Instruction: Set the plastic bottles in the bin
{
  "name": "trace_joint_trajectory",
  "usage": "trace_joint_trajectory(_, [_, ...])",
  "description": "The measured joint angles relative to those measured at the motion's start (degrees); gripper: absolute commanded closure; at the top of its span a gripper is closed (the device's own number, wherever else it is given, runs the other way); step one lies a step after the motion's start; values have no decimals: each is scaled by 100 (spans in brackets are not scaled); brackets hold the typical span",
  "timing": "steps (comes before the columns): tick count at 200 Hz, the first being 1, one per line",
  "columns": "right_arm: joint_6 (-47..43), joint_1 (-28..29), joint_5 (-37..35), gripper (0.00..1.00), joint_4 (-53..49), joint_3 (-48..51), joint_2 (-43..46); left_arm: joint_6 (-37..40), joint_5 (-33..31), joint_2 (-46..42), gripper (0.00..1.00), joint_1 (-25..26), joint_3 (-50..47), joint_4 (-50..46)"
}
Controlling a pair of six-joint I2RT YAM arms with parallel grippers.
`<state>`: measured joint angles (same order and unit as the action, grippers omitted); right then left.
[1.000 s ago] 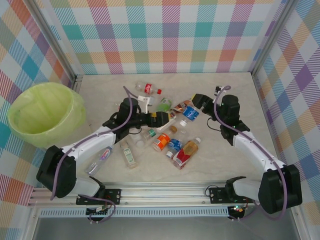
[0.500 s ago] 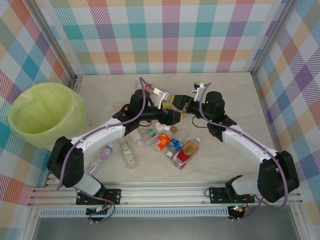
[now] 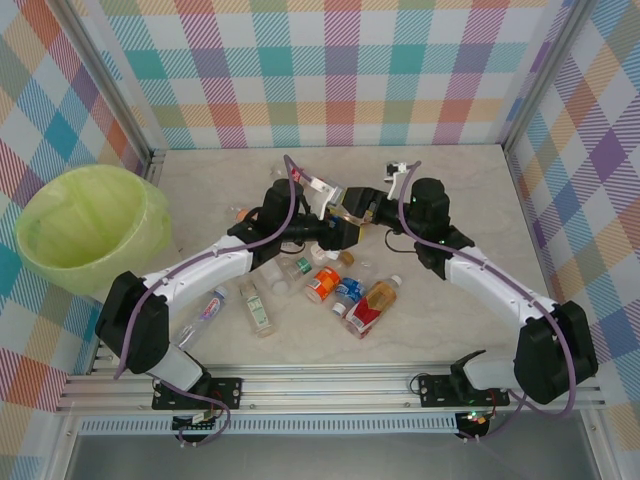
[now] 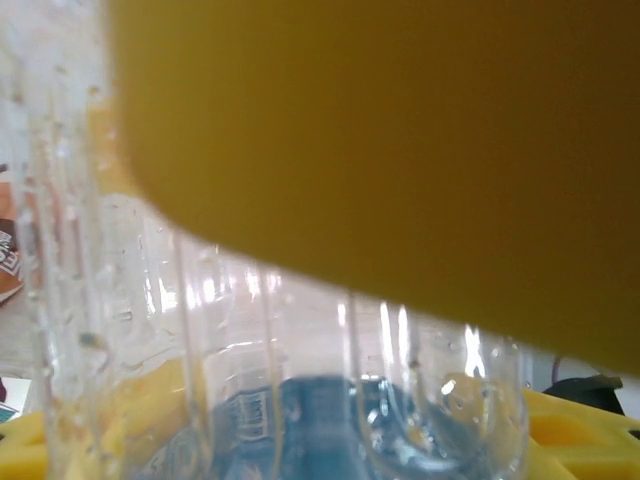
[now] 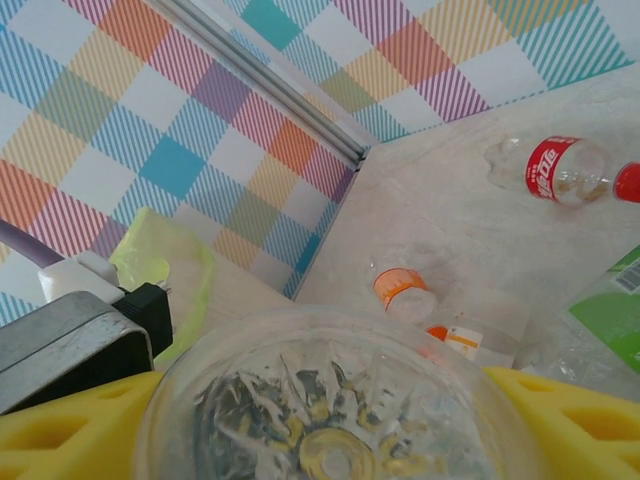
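The bin (image 3: 45, 200) is across the table. Next I will swing my left gripper away from my right gripper and release the bottle over the bin's opening.
A clear bottle with a blue label (image 3: 347, 207) hangs above the middle of the table, where both grippers meet. My right gripper (image 3: 360, 210) (image 5: 320, 435) is shut on it, and the bottle's ribbed base (image 5: 330, 400) sits between its yellow pads. My left gripper (image 3: 333, 226) (image 4: 320, 445) has the same bottle (image 4: 300, 380) between its fingers. They press on it. Several more bottles lie below, among them an orange-labelled one (image 3: 322, 285) and a red-labelled one (image 5: 555, 170). The yellow-green bin (image 3: 45, 200) (image 5: 160, 265) stands at the far left.
Loose bottles are scattered in front of the arms: a blue-labelled one (image 3: 347, 292), a red-and-yellow one (image 3: 372, 305), a green-labelled one (image 3: 258, 308) and a clear one (image 3: 205, 310). Checked walls close in the table at the back and both sides.
The right gripper carried the blue-labelled bottle left and the left gripper swung up to meet it at the centre. Over the last half second both arms barely moved.
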<state>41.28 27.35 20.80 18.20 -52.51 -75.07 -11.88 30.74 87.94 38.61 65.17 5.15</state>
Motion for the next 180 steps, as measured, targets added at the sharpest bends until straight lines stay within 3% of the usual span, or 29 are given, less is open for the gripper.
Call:
trace_joint_trajectory(36, [-249,7,-463,0,-221,-13,446,81,-1102,-138,52,0,-2,-247])
trace_joint_trajectory(94, [-431,11,-2033,0,-293,79,1180,750,-4605,-1266,52,-225,505,-1908])
trace_joint_trajectory(135, [-474,11,-2448,0,-643,175,1176,1346,-7023,-1950,52,-1292,1132,-2597])
trace_joint_trajectory(180, [-684,11,-2616,0,-907,175,1176,1644,-8144,-2170,51,-2671,1598,-3097])
